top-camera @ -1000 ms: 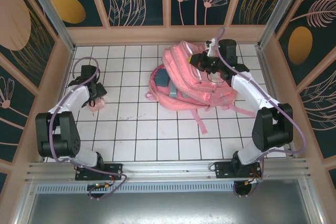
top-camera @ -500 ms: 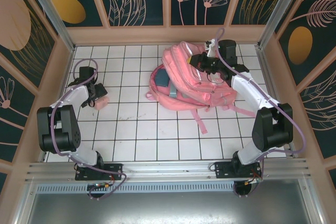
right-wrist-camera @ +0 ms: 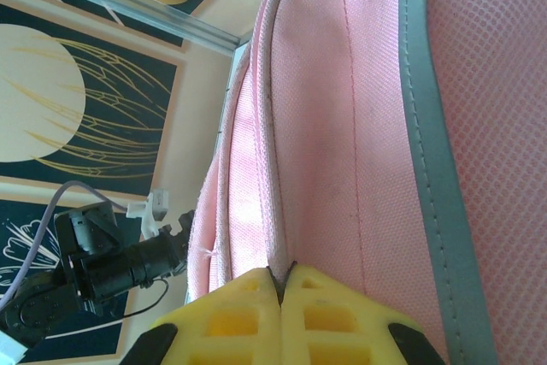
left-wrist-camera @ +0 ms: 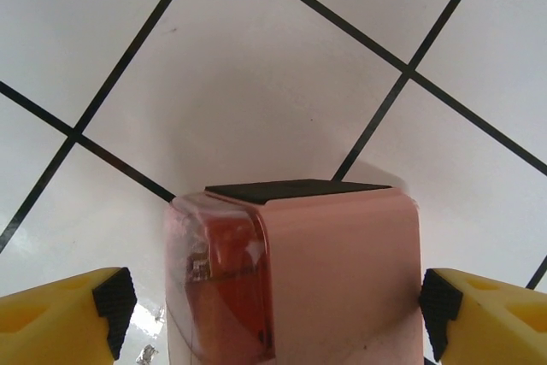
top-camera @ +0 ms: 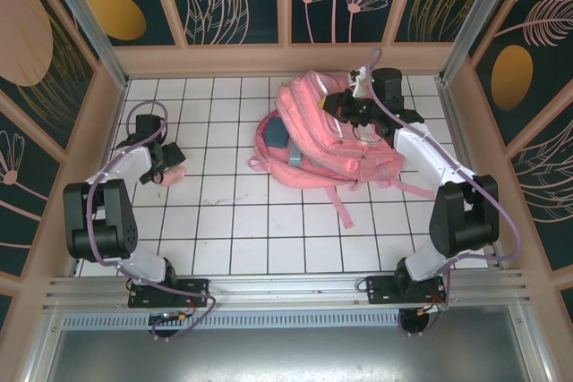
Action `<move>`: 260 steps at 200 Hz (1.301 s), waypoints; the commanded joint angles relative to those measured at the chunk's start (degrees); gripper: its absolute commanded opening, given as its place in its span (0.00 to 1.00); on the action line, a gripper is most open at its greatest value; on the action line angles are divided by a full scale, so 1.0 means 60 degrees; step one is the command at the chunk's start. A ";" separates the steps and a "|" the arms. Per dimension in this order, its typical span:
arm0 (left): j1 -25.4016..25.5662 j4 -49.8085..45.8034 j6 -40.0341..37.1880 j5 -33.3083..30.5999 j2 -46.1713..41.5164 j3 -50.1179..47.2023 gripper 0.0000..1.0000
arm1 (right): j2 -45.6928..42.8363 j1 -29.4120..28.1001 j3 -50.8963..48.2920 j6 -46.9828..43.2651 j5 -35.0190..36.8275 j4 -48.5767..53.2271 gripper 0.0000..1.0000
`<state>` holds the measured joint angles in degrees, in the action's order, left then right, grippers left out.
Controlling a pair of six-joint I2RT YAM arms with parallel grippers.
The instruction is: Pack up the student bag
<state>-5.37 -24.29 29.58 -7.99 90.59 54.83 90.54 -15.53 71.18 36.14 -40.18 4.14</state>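
The left gripper should next close its fingers onto the opposite sides of the small pink box, since the box already lies between the open fingers, with one finger standing apart.
The student bag (top-camera: pixel 333 148), a large pink backpack, lies on the white tiled floor at the back right, with its opening facing left. My right gripper (top-camera: pixel 346 106) is shut on a fold of the bag's pink fabric (right-wrist-camera: pixel 342 126) at its top edge; in the right wrist view the yellow fingertips (right-wrist-camera: pixel 256 297) pinch the seam between them. My left gripper (top-camera: pixel 166 165) is open at the far left, straddling a small pink box (left-wrist-camera: pixel 342 271) with a clear reddish end. Its right pad (left-wrist-camera: pixel 438 307) sits close to the box's side, while the left pad (left-wrist-camera: pixel 115 298) stands apart.
A dark teal item (top-camera: pixel 276 131) shows inside the bag's opening. Pink straps (top-camera: pixel 342 207) trail toward the front of the floor. Wooden walls (top-camera: pixel 107 123) enclose the tiled floor on three sides. My left arm (right-wrist-camera: pixel 111 262) appears beyond the bag in the right wrist view.
My left gripper has lowered slightly over the pink box, and its jaws have widened a little. The right arm and the bag have not moved.
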 commanded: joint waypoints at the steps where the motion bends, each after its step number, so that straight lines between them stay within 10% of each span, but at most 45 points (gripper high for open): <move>1: -0.0086 -0.0341 0.0092 -0.0050 -0.0456 -0.0042 0.90 | 0.0019 -0.0092 0.0207 -0.0114 -0.0570 -0.0860 0.00; 106: -0.0073 -0.0235 -0.0112 -0.0338 0.0511 -0.0142 0.84 | 0.0026 -0.0079 0.0126 -0.0120 -0.0637 -0.0910 0.00; 151: -0.0084 -0.0214 -0.0046 -0.0314 0.0298 -0.0159 0.61 | -0.0032 -0.0069 0.0180 -0.0092 -0.0609 -0.0899 0.00; 260: 0.1275 0.0628 0.1135 0.2137 -0.0817 -0.0007 0.45 | -0.0153 0.0625 0.1312 0.0268 -0.1843 -0.0628 0.00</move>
<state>-2.85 -23.51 32.99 0.16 87.44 53.76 91.31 -12.16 74.81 36.56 -44.38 5.43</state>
